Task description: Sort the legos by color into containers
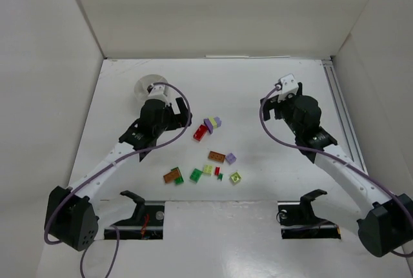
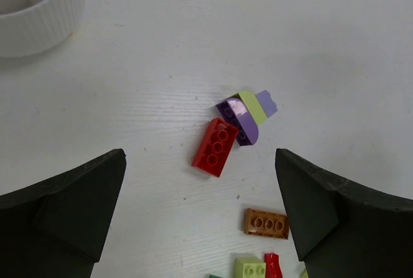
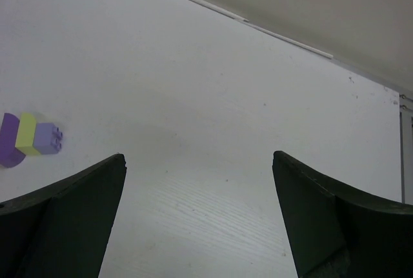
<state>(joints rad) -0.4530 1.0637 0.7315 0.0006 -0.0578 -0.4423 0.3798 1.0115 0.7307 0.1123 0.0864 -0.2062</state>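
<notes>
The left gripper moves down and toward the right in the top view onto the red brick (image 1: 201,133) (image 2: 216,147) next, since the brick lies below it on that side.
Several small legos lie loose mid-table. A red brick (image 1: 201,133) (image 2: 216,147) touches a stack of lilac, yellow-green and purple bricks (image 1: 213,124) (image 2: 247,111) (image 3: 29,137). Nearer lie an orange brick (image 1: 216,157) (image 2: 265,223), a lilac one (image 1: 231,158), another orange (image 1: 171,175), green ones (image 1: 195,175), a yellow-green one (image 1: 208,169) and a translucent yellow-green one (image 1: 235,177). The white divided dish (image 1: 143,85) (image 2: 45,26) stands at the back left, partly hidden by my left arm. My left gripper (image 1: 182,120) (image 2: 200,155) is open and empty, just left of the red brick. My right gripper (image 1: 270,105) (image 3: 198,155) is open and empty over bare table.
White walls enclose the table on the left, back and right. A metal rail (image 1: 341,107) runs along the right side. Two black brackets (image 1: 134,200) (image 1: 308,199) stand at the near edge by the arm bases.
</notes>
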